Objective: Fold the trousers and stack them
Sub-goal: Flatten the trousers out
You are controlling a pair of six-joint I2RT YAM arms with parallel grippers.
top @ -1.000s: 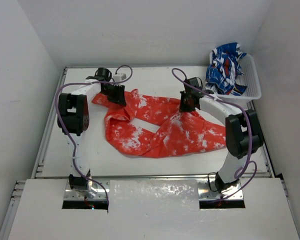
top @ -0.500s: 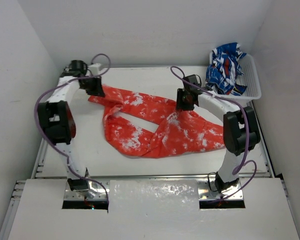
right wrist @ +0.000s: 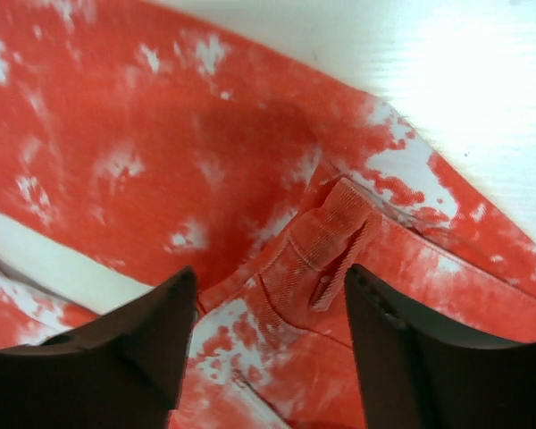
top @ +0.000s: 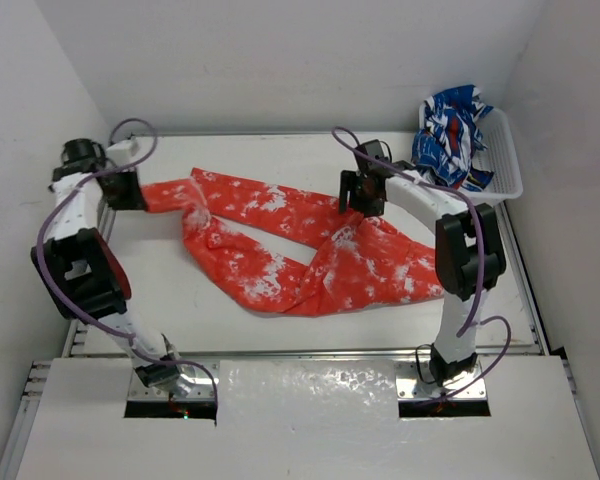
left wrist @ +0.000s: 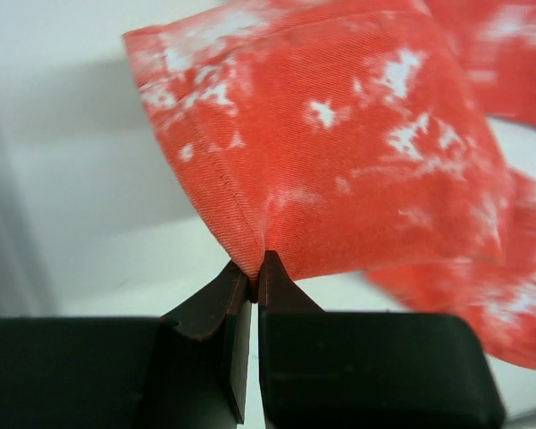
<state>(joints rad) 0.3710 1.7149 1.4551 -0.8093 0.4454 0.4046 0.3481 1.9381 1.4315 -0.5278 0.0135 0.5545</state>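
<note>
My right gripper moves down around the trousers' bunched waist end (top: 350, 218) (right wrist: 281, 279) next and closes its fingers on it, since that raised fold lies below, between its open fingers.
The red-orange, white-speckled trousers (top: 280, 245) lie spread across the table, one leg stretched out toward the far left. My left gripper (top: 132, 195) is shut on the hem end of that leg (left wrist: 322, 152), which hangs pinched between the black fingertips (left wrist: 277, 277). My right gripper (top: 358, 200) hovers open over the waistband area, its dark fingers (right wrist: 161, 331) standing either side of a bunched-up fold of the cloth (right wrist: 335, 241) without touching it.
A white basket (top: 505, 170) at the far right holds a blue, white and red patterned garment (top: 450, 135). White walls close in the left, back and right. A raised white ledge (top: 300, 400) runs along the near edge.
My left gripper closed on the leg end and pulled it out to the far left, straightening the leg. My right gripper opened, let go of the cloth, and lifted slightly back.
</note>
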